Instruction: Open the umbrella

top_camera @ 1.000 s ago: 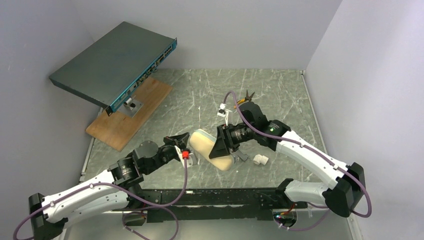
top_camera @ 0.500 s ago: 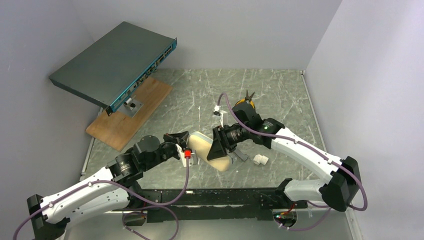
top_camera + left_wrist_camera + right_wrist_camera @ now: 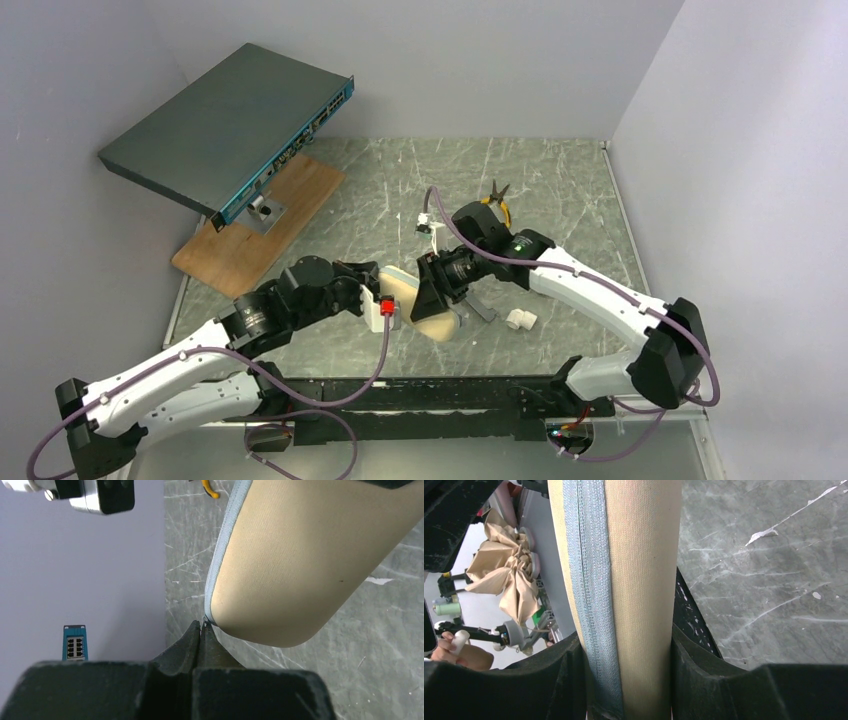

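Observation:
The bare tabletop is below my right gripper and outward of it. My right gripper needs to lower the raised case outward onto that clear spot next and release it.
The umbrella is not in view. A beige oblong clamshell case (image 3: 410, 292) with a pale blue zipper band (image 3: 591, 580) is held off the table near the middle front. My right gripper (image 3: 432, 290) is shut on the case (image 3: 641, 580), with its fingers (image 3: 694, 665) on both sides of the body. My left gripper (image 3: 380, 298) is at the case's rounded left end (image 3: 290, 565). Its jaws (image 3: 201, 626) are closed on the small zipper pull at the end of the zipper band (image 3: 220, 555).
A dark network switch (image 3: 230, 125) leans on a wooden board (image 3: 260, 225) at the back left. Yellow-handled pliers (image 3: 497, 200) lie behind the right arm. A white pipe fitting (image 3: 520, 320) lies to the right of the case. Walls close in the left, back and right.
My right arm has carried the case a little to the left. My left arm has kept its tips at the case's end.

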`<state>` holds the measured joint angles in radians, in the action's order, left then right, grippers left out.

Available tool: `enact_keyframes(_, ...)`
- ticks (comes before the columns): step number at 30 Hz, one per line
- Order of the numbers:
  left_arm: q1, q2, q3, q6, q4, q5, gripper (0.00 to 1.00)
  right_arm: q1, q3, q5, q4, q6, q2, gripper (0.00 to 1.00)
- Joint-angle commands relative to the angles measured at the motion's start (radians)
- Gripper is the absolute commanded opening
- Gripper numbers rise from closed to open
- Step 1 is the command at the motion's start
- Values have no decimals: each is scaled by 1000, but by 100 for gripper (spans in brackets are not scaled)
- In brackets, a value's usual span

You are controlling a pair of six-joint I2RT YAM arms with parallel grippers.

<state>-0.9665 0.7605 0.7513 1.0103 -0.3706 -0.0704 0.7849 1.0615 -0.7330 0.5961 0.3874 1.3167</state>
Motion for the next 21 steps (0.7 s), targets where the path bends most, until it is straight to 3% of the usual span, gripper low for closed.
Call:
enact_keyframes(1, 21, -3, 140, 87, 82, -32, 0, 28, 27, -1, 196, -9, 34, 0)
enact_keyframes(9, 20, 56, 249, 152, -79, 15, 0, 48, 89, 5, 242, -22, 108, 0)
enact_keyframes(21, 9, 58, 269, 137, -135, 61, 0, 62, 182, -15, 225, 1, 220, 0)
